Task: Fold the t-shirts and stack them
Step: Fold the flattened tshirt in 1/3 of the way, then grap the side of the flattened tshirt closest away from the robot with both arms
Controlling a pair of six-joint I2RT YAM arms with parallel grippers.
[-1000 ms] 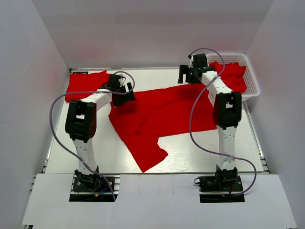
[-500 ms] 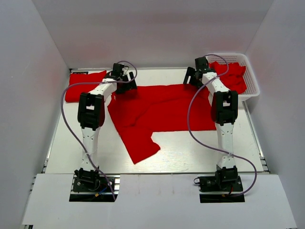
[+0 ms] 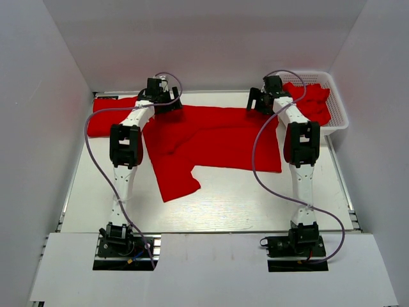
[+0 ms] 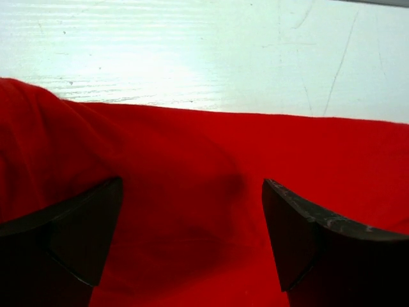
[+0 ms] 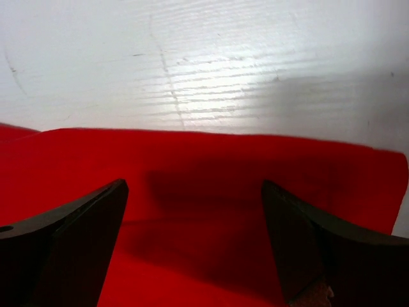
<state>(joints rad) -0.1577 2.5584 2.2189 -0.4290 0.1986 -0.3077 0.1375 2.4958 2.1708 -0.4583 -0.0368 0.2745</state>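
Note:
My left gripper will next lift, move back toward my base and come down onto the sleeve's near corner, because the sleeve sticks out toward the front.
A red t-shirt [image 3: 217, 137] lies spread on the white table [image 3: 255, 204], its far edge straight near the back and one sleeve hanging toward the front left. My left gripper [image 3: 163, 103] is at the shirt's far left corner and my right gripper [image 3: 261, 102] at its far right corner. In the left wrist view the left gripper [image 4: 192, 185] is open, its fingers astride flat red cloth [image 4: 319, 147]. In the right wrist view the right gripper [image 5: 193, 185] is open over the shirt's edge [image 5: 77, 160]. Neither grips cloth.
A folded red shirt [image 3: 108, 116] lies at the far left of the table. A white mesh basket [image 3: 341, 105] at the far right holds more red shirts [image 3: 313, 102]. White walls enclose the left, back and right sides.
The left arm has reached toward the back of the table, dragging the shirt with it. The shirt now lies farther back and flatter, with a straight far edge.

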